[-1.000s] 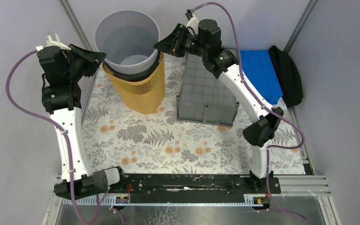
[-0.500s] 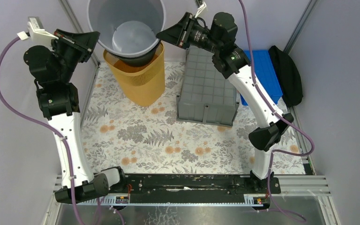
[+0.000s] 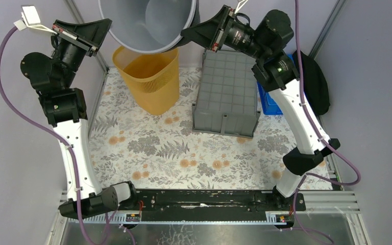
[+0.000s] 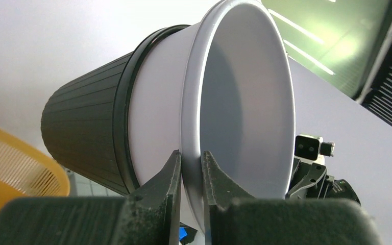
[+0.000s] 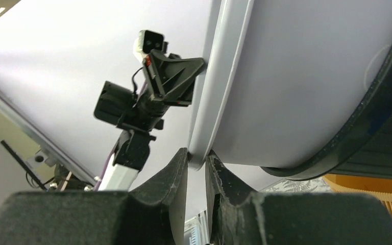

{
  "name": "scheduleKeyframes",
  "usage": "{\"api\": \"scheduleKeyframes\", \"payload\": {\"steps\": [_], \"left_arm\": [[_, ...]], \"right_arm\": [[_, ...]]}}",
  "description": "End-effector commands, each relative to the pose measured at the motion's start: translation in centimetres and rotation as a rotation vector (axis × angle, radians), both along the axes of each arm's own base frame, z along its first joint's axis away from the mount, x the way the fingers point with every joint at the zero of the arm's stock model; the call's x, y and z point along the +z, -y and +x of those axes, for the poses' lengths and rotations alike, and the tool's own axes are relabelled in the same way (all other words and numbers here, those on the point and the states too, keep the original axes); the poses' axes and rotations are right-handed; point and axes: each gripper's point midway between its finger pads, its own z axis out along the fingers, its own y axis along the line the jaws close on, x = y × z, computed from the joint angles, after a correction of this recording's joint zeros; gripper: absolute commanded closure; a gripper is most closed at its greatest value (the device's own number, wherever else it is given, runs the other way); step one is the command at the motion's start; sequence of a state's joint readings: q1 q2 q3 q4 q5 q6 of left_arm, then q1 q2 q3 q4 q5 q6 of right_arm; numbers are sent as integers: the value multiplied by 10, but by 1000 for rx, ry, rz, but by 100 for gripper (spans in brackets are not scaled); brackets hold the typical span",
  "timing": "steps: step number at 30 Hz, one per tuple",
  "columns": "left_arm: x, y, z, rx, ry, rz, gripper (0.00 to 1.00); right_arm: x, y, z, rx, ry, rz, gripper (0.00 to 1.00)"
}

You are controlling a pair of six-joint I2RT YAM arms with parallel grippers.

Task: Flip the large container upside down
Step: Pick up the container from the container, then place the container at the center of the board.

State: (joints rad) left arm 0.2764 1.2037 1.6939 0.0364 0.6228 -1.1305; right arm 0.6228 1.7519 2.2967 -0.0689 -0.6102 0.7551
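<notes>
My left gripper will next lower the bucket (image 3: 145, 23) down and back onto the open patterned mat in front of the yellow basket, and let go of the bucket's rim.
The large container (image 3: 227, 92), a dark-grey crate, rests on the patterned mat with its square-gridded underside facing up; no gripper touches it. Both grippers hold a round light-grey bucket (image 3: 145, 23) with a black lower band, raised and tilted above a yellow basket (image 3: 150, 84). My left gripper (image 3: 101, 30) is shut on the bucket's left rim; in the left wrist view its fingers (image 4: 171, 173) pinch the rim of the bucket (image 4: 245, 92). On the opposite rim my right gripper (image 3: 193, 33) is shut, and the right wrist view shows the gripper (image 5: 197, 153) clamping the bucket's (image 5: 311, 76) edge.
A blue ribbed tray (image 3: 268, 102) lies right of the crate, partly under the right arm. A black object (image 3: 316, 81) sits by the right wall. Metal frame posts stand at the back corners. The yellow basket stands left of the crate, close to it.
Both arms have lifted the bucket out of the yellow basket and higher toward the camera, tipping it. The crate has not moved.
</notes>
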Motion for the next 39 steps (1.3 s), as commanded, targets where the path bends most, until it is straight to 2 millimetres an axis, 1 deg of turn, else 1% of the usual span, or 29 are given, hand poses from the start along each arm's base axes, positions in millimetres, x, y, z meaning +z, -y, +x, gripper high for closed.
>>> {"api": "scheduleKeyframes", "payload": {"steps": [1, 5, 6, 7, 9, 12, 17, 20, 22, 27, 32, 36, 39], "left_arm": [[36, 60, -76, -297, 279, 208, 100], [33, 62, -76, -327, 270, 192, 100], [31, 62, -76, -336, 268, 189, 100], [29, 63, -75, -347, 262, 183, 100], [25, 64, -77, -367, 256, 171, 100], [20, 65, -79, -384, 236, 155, 100], [12, 67, -86, -387, 207, 138, 100], [3, 67, -86, -381, 173, 131, 100], [-7, 66, -82, -376, 130, 120, 100], [-29, 62, -77, -335, 35, 95, 100], [-48, 55, -73, -247, -77, 76, 100], [-64, 50, -69, -203, -169, 46, 100], [-65, 47, -70, -175, -199, 46, 100]], "right_arm": [[30, -4, -55, 116, 178, 48, 100], [26, 0, -60, 108, 172, 34, 100], [20, -2, -58, 105, 160, 25, 100], [25, 5, -66, 101, 170, 32, 100], [25, 9, -70, 92, 168, 29, 100], [19, 11, -73, 85, 145, 18, 100], [15, 15, -85, 91, 117, 18, 100], [10, 15, -91, 94, 97, 16, 100], [4, 15, -93, 95, 82, 11, 100], [-12, 9, -96, 121, 32, 4, 100], [-31, -3, -93, 152, -30, -16, 100], [-39, -9, -96, 192, -62, -15, 100], [-48, -14, -93, 209, -91, -28, 100]]}}
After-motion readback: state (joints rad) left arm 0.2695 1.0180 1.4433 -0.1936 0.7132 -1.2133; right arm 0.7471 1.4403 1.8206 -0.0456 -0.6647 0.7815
